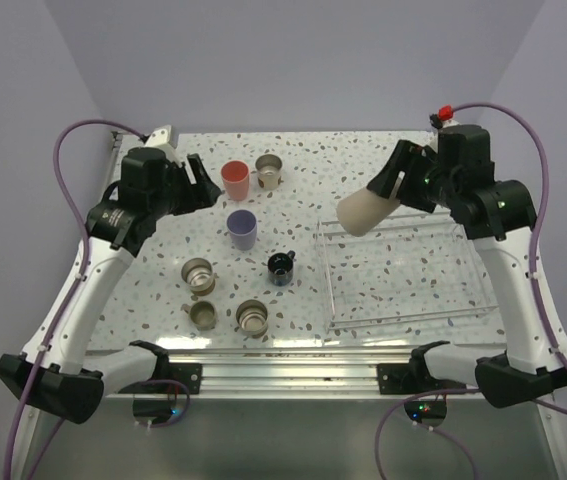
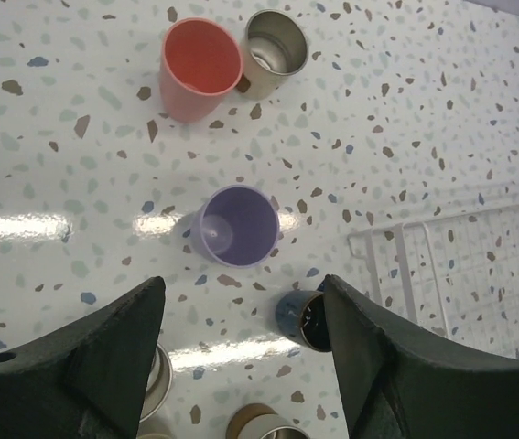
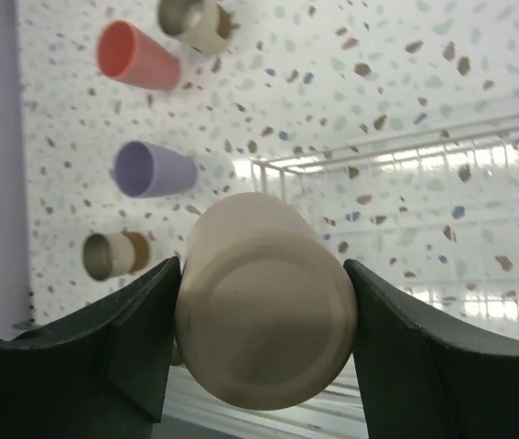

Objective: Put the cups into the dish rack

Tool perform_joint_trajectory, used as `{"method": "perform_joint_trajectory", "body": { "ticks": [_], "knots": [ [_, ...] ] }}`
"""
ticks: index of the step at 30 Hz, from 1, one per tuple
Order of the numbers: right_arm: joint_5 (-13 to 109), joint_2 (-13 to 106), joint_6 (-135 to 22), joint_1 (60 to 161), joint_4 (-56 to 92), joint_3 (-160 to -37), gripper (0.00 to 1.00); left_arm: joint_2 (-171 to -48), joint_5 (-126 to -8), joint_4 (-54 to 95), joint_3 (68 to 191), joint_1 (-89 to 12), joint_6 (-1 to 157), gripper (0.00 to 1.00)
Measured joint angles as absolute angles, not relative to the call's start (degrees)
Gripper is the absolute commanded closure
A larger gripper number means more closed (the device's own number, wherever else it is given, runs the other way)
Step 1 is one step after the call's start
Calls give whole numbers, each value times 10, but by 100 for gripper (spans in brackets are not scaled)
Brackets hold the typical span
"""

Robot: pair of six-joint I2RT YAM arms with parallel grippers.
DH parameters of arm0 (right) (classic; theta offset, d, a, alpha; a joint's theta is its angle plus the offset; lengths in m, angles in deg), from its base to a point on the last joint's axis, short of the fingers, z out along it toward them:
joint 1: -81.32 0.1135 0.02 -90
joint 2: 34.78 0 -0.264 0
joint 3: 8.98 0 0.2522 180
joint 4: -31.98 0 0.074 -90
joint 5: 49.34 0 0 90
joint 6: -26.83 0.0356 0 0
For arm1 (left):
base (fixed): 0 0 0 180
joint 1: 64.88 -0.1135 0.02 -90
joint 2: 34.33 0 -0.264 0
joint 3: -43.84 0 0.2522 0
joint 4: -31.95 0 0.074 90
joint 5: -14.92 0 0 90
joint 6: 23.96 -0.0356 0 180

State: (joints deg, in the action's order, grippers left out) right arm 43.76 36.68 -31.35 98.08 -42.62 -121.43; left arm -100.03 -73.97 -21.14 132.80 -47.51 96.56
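Observation:
My right gripper should next go down to the rack's bare far corner (image 1: 347, 250) (image 3: 327, 198), which is below it and to its left in the top view, straighten the tilted cup so that its bottom faces up and let go of it.
My right gripper (image 1: 391, 192) is shut on the beige cup (image 1: 363, 211), held tilted in the air over the far left corner of the wire dish rack (image 1: 403, 318); its base faces the right wrist camera (image 3: 264, 315). My left gripper (image 1: 201, 186) is open and empty above the table, left of the coral-red cup (image 1: 235, 180). The lavender cup (image 1: 242, 229), the black mug (image 1: 281, 267) and four steel cups (image 1: 268, 172) (image 1: 198, 274) (image 1: 203, 314) (image 1: 252, 317) stand on the table. In the left wrist view the lavender cup (image 2: 235, 225) lies ahead of the open jaws.
The speckled table (image 1: 383, 160) ends at a metal rail along its near edge (image 1: 293, 372). Purple cables (image 1: 63, 150) loop beside both arms. The rack (image 3: 405, 174) holds no cups.

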Motion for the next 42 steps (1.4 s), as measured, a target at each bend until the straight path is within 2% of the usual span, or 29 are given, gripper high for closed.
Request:
{"method": "perform_joint_trajectory", "body": {
  "ticks": [5, 13, 25, 42],
  "knots": [
    [388, 370, -332, 989, -452, -1152, 100, -1022, -763, -226, 1327, -475, 939, 27],
    [285, 437, -342, 1063, -447, -1139, 100, -1100, -768, -215, 1323, -475, 928, 29],
    [226, 453, -325, 1101, -346, -988, 100, -1134, -765, -181, 1271, -475, 907, 30],
    [134, 512, -310, 1155, -242, -954, 100, -1165, -757, -148, 1253, -475, 902, 30]
  ]
}}
